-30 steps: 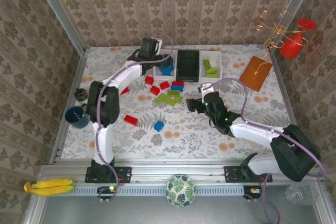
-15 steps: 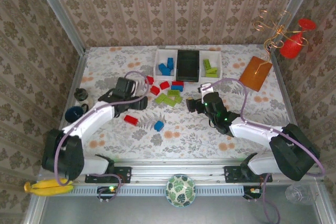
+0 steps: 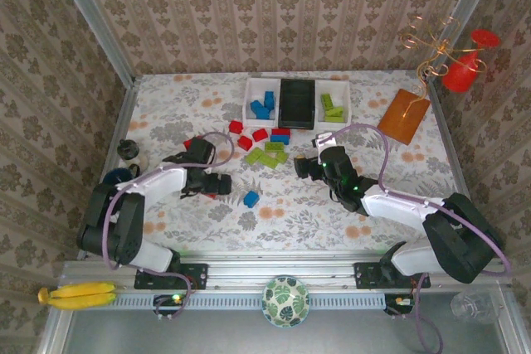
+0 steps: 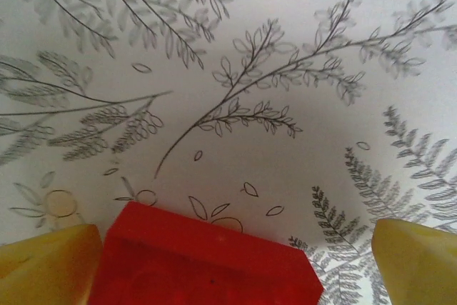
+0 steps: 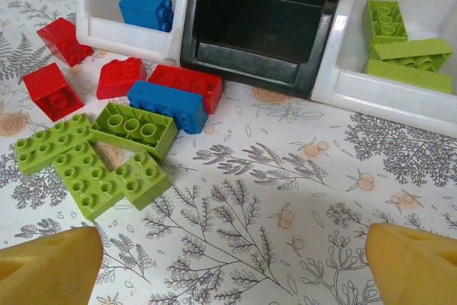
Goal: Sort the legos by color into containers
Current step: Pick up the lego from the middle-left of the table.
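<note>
The left gripper moves toward the lone blue brick next, then closes on both ends of the red lego [image 4: 200, 255], which lies against just one finger.
My left gripper [image 3: 217, 182] is down on the cloth at the front left, open around a red lego [image 4: 200, 255]. The brick lies against the left finger [image 4: 43, 262], with a gap to the right one. My right gripper [image 3: 305, 165] stands open with nothing between its fingers [image 5: 50, 266], facing loose legos: lime green ones [image 5: 93, 155], a blue one [image 5: 168, 105] and red ones [image 5: 118, 76]. Behind them stand the containers: a white tray [image 5: 107, 30] with blue bricks, a black tray [image 5: 250, 58], and a white tray [image 5: 385, 94] with green bricks.
A lone blue brick [image 3: 251, 198] lies mid-table. An orange board [image 3: 404, 115], a red glass [image 3: 465, 68] and a copper wire stand [image 3: 427, 39] are at the back right. A dark blue cup [image 3: 116, 178] sits by the left edge. Bananas [image 3: 76, 294] and a bowl [image 3: 285, 300] lie in front of the rail.
My left arm has swung back from the white tray with blue bricks to the front left and come down around a red brick. The right arm has not moved.
</note>
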Controlling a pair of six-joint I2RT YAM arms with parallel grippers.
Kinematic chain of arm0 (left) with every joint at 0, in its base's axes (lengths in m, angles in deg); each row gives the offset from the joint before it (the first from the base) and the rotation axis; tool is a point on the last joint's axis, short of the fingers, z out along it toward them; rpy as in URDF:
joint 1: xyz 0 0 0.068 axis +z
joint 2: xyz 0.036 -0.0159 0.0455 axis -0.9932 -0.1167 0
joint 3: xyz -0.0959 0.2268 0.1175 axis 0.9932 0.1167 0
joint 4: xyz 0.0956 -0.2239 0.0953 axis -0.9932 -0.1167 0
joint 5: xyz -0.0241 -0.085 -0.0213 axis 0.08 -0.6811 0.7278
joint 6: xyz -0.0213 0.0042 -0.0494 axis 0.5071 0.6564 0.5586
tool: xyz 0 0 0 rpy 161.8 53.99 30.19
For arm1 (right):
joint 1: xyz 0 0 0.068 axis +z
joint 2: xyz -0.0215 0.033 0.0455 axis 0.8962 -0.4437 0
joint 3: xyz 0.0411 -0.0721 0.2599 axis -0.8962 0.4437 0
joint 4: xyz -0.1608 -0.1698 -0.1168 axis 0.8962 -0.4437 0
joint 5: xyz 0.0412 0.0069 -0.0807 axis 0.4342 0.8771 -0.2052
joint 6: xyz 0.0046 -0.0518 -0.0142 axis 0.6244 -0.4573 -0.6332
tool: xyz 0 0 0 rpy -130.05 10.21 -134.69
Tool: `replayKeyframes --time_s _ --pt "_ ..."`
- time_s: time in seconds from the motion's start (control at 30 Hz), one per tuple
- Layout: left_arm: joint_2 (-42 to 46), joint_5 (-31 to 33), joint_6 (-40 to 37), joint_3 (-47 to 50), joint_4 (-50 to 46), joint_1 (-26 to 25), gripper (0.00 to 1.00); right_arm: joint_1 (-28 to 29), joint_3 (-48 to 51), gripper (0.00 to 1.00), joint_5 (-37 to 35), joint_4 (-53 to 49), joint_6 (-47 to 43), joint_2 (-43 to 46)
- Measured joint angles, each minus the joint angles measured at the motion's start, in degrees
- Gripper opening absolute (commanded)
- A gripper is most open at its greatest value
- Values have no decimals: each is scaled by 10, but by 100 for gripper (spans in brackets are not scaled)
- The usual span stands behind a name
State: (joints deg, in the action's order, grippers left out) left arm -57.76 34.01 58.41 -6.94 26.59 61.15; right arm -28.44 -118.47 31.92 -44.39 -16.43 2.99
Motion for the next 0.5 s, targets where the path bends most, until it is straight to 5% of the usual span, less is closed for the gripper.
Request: replayKeyframes --time_s 0.5 --pt "-10 14 15 -10 -17 -65 69 0 -2 96 0 0 0 -6"
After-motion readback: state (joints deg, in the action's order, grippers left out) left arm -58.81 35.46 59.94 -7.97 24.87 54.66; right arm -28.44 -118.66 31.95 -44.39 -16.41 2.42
